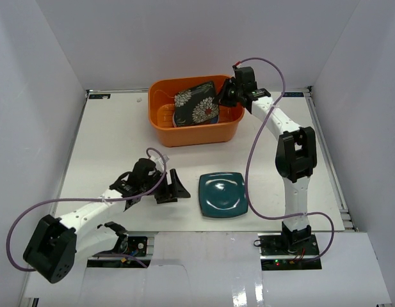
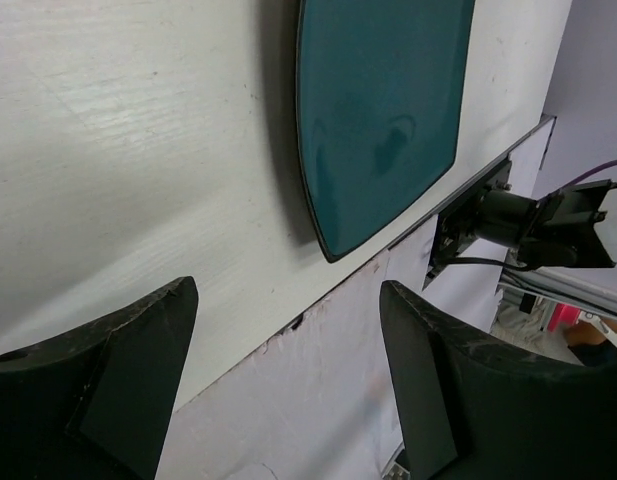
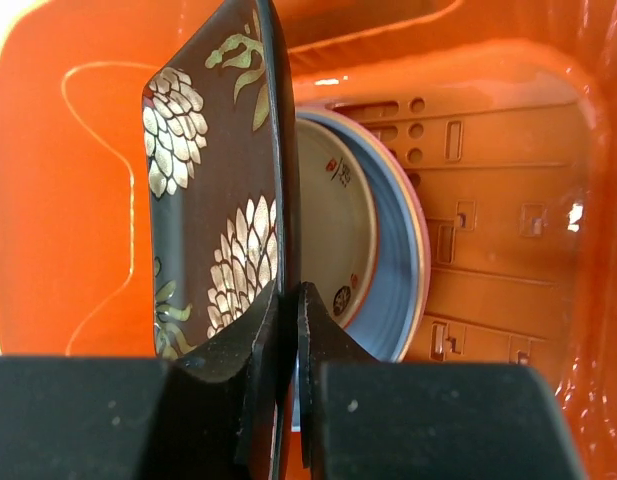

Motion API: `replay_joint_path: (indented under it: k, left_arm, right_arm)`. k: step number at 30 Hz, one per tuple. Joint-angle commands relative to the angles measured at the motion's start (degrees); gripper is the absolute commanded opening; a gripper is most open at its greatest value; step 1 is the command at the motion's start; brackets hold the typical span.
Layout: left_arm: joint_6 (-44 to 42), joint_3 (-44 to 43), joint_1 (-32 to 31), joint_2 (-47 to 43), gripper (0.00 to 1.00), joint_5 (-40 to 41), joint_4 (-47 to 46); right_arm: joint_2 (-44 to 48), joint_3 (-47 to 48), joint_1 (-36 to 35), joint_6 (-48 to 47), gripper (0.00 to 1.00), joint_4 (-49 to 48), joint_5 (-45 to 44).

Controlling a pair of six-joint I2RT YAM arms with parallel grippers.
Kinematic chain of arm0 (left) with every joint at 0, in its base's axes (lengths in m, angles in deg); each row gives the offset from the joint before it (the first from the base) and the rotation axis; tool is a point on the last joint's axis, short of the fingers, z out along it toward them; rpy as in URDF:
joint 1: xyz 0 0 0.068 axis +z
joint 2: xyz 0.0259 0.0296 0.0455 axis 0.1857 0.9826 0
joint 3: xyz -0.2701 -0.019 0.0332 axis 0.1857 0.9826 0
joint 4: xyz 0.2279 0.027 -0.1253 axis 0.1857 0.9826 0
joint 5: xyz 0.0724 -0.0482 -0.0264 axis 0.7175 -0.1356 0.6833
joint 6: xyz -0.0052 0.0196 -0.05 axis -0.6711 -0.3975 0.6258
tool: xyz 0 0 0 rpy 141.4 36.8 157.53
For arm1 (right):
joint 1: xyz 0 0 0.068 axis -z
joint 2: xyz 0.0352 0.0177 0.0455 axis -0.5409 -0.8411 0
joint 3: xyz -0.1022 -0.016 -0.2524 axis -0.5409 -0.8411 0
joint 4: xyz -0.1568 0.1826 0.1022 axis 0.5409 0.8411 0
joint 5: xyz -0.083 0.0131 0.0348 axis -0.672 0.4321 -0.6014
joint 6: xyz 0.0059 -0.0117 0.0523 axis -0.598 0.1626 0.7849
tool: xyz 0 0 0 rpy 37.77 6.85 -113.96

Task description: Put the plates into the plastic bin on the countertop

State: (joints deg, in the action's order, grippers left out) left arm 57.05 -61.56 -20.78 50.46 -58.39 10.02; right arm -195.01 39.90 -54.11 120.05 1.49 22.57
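Note:
My right gripper moves down slightly toward the beige and light blue plates inside the bin next and releases the black plate's rim, since the black plate hangs over them.
The orange plastic bin (image 1: 184, 133) stands at the back middle of the white countertop (image 1: 107, 147). My right gripper (image 1: 221, 97) is shut on the rim of the square black plate with white flowers (image 1: 196, 104), holding it tilted over the bin. In the right wrist view the black plate (image 3: 213, 200) stands edge-on between my closed fingers (image 3: 291, 300), above a small beige plate (image 3: 333, 225) and a light blue plate (image 3: 393, 250) on the bin's slotted bottom (image 3: 488, 250). The square dark teal plate (image 1: 222, 195) lies flat near the front edge. My left gripper (image 1: 173, 186) is open and empty just left of it (image 2: 383, 110).
White walls (image 1: 37, 96) surround the countertop. The right arm's purple cable (image 1: 251, 173) loops beside the teal plate. The table's front edge (image 2: 338, 290) runs just beyond the left fingers.

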Motion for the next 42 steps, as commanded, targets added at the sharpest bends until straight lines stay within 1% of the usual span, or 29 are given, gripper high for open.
replay_joint_path:
  k: [1, 2, 4, 7, 13, 17, 18, 19, 20, 22, 23, 25, 26, 27, 29, 30, 31, 32, 33, 34, 35, 36, 38, 39, 42]
  left_arm:
    - [1.8, -1.3, -4.0, 5.0, 0.83, 1.4, -7.6]
    - [1.8, -2.2, -5.0, 7.8, 0.84, 3.2, -8.6]
    - [1.9, -3.2, -7.6, 10.7, 0.83, 4.9, -9.6]
    - [1.5, -6.0, -9.6, 15.6, 0.83, 8.0, -10.6]
    - [0.5, -10.4, -11.6, 23.4, 0.83, 10.6, -12.9]
    - [0.4, -11.2, -12.6, 28.3, 0.81, 12.5, -12.9]
    - [0.3, -11.2, -12.8, 29.0, 0.81, 12.9, -14.8]
    - [0.3, -11.2, -13.2, 30.5, 0.79, 13.2, -15.0]
    - [0.3, -11.2, -13.4, 31.2, 0.78, 13.5, -15.0]
    - [0.7, -10.9, -14.0, 32.5, 0.74, 14.6, -15.6]
    - [1.0, -10.7, -14.1, 32.8, 0.72, 14.9, -15.9]
    - [1.7, -10.5, -14.5, 33.4, 0.67, 15.8, -16.9]
    - [1.8, -10.4, -14.6, 34.2, 0.61, 16.1, -17.1]
    - [1.9, -10.4, -14.9, 34.5, 0.58, 16.4, -17.2]
    - [2.4, -10.2, -15.0, 35.1, 0.53, 17.4, -17.5]
    - [2.5, -9.6, -15.2, 35.3, 0.46, 17.8, -17.7]
    - [2.6, -9.1, -15.3, 35.2, 0.42, 18.2, -18.5]
    - [2.9, -8.0, -15.3, 35.2, 0.38, 18.7, -19.1]
    - [3.0, -7.5, -15.3, 35.2, 0.3, 18.9, -20.3]
    - [3.2, -6.9, -15.3, 35.2, 0.26, 19.2, -20.9]
    - [3.7, -6.2, -15.3, 35.1, 0.22, 19.5, -21.7]
    - [3.9, -4.8, -15.3, 34.9, 0.12, 19.6, -23.3]
    - [4.6, -3.0, -15.3, 34.7, 0.04, 19.9, -25.2]
    - [4.9, -1.2, -15.3, 34.5, 0.0, 20.2, -27.5]
    - [5.3, 0.8, -15.3, 33.4, 0.0, 19.8, -31.2]
  right_arm:
    - [2.6, 1.5, 0.6, 1.3, 0.08, -10.1, 3.7]
    - [2.3, 0.7, 0.7, 0.9, 0.08, -10.0, 3.7]
    - [0.7, 0.9, 0.8, 0.7, 0.08, -8.9, 4.4]
    - [-2.9, 4.2, 0.8, -0.4, 0.08, -5.4, 5.1]
    - [-5.1, 4.6, 0.8, -1.9, 0.09, -3.1, 5.9]
    - [-5.8, 5.7, 0.7, -4.0, 0.41, 0.0, 5.2]
    - [-5.6, 5.6, 0.7, -4.5, 0.55, 0.3, 3.9]
    - [-4.7, 4.9, 0.7, -5.3, 0.61, 0.4, 3.4]
    - [-4.2, 4.6, 0.7, -5.7, 0.71, 0.3, 2.8]
    - [-2.4, 4.3, 0.7, -7.0, 0.82, 0.6, 0.9]
    - [-1.8, 4.2, 0.7, -7.4, 0.9, 0.6, 0.5]
    - [0.6, 2.8, 0.6, -8.7, 0.97, -0.1, -0.7]
    - [1.7, 2.0, 0.5, -9.1, 0.92, -0.6, -1.2]
    - [4.1, 1.1, 0.4, -9.4, 0.9, -2.0, -1.9]
    - [6.4, -1.1, 0.3, -11.0, 0.9, -2.9, -1.9]
    - [8.5, -1.6, 0.2, -11.4, 0.9, -3.2, -1.2]
    - [9.6, -2.4, 0.3, -11.8, 0.9, -3.5, -0.5]
    - [11.0, -5.1, 0.3, -12.7, 0.9, -3.9, 1.4]
    - [14.2, -7.2, 0.3, -13.0, 0.9, -4.7, 2.6]
    - [15.9, -9.7, 0.3, -13.2, 0.9, -7.2, 4.0]
    - [17.9, -15.0, 0.3, -13.3, 0.9, -8.7, 6.7]
    - [21.5, -17.7, 0.3, -12.9, 0.9, -10.3, 8.5]
    - [24.6, -22.3, 0.3, -12.9, 0.9, -14.1, 12.5]
    - [27.1, -25.8, 0.3, -12.5, 0.9, -15.0, 16.1]
    - [31.2, -31.5, 0.3, -12.1, 0.9, -15.9, 20.6]
